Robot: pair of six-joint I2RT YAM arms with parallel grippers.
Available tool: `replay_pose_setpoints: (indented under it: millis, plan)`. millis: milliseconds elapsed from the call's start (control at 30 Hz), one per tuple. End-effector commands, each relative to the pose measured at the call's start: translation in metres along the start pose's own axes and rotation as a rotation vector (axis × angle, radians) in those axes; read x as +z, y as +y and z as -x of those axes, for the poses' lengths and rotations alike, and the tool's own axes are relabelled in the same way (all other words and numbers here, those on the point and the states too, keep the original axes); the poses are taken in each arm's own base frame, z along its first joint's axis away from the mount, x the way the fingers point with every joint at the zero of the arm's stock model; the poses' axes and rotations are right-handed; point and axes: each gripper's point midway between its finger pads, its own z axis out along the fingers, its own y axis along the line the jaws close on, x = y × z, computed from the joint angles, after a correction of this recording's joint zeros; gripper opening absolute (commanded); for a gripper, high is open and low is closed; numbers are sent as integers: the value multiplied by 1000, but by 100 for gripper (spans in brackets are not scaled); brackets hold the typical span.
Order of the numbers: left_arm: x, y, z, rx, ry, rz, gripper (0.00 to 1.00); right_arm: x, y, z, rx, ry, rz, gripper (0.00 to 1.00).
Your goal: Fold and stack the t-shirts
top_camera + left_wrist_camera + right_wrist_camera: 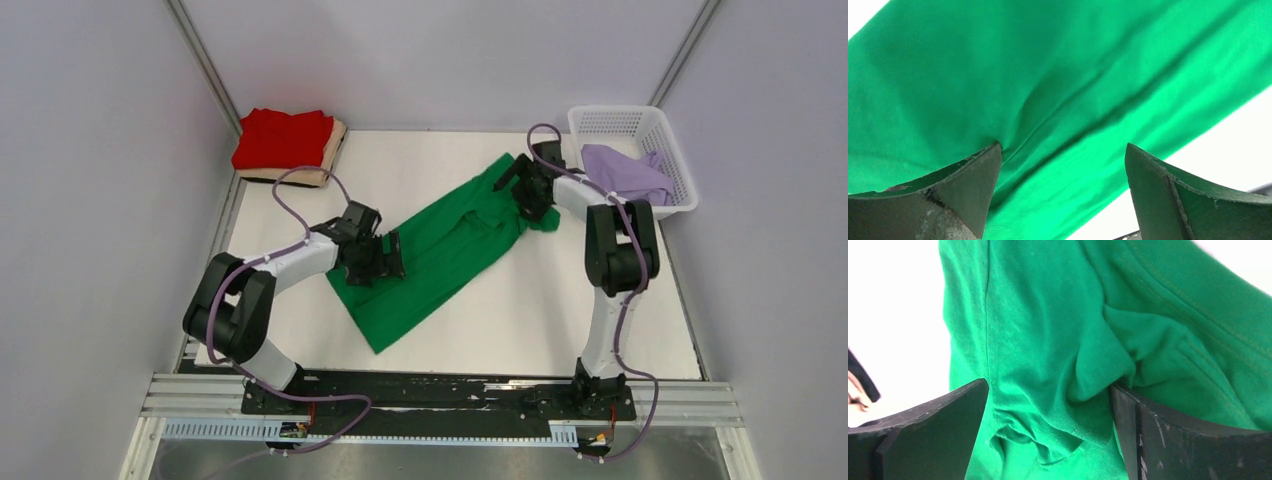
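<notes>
My left gripper is about to swing the pressed cloth straight, then up, back and down onto the near end's far corner [333,279], as the green t-shirt [440,245] lies diagonally.
The bright green t-shirt [440,245] lies stretched diagonally across the table, narrow and partly folded. My left gripper [385,258] is open over its lower left part, fingers [965,187] pressing down on green cloth [1063,100]. My right gripper [528,195] is open over the rumpled upper end, with bunched green cloth [1058,390] between its fingers [1168,440]. The red t-shirt [283,137] lies folded on the tan t-shirt [332,150] at the back left. The pale lavender t-shirt [625,172] sits crumpled in the basket.
The white lattice basket [672,150] stands at the back right corner. White walls enclose the table on the left, back and right. The arm bases sit on a black rail [440,395] at the near edge.
</notes>
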Motion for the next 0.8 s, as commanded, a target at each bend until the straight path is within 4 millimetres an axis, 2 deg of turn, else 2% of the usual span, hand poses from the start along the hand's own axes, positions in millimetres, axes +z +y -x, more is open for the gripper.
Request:
replay_pose_setpoints:
  millis: [0,67,200,267,333,433,500,567,667,767]
  plan:
    - [9,-62,-48,30,153,-266,100,72,34,39,-171,-56,104,100]
    - [15,-84,-61,49,191,-350,100,88,60,45,-226,-28,188,100]
    - [25,-106,-77,106,253,-399,100,104,108,51,-338,2,353,100]
    - [24,-116,-81,141,268,-421,100,105,126,61,-397,-34,397,100]
    - [20,-126,-81,180,263,-439,100,97,145,75,-446,-91,436,100]
    - [1,-139,-78,241,233,-496,100,67,178,105,-512,-208,481,100]
    - [-15,-147,-68,289,186,-523,100,36,194,118,-543,-264,507,100]
    - [-31,-150,-56,336,130,-505,100,2,203,123,-566,-300,524,100]
    - [-58,-150,-43,384,56,-487,100,-38,197,119,-579,-326,500,100]
    - [-67,-135,-34,369,-8,-404,100,-69,166,97,-539,-302,436,100]
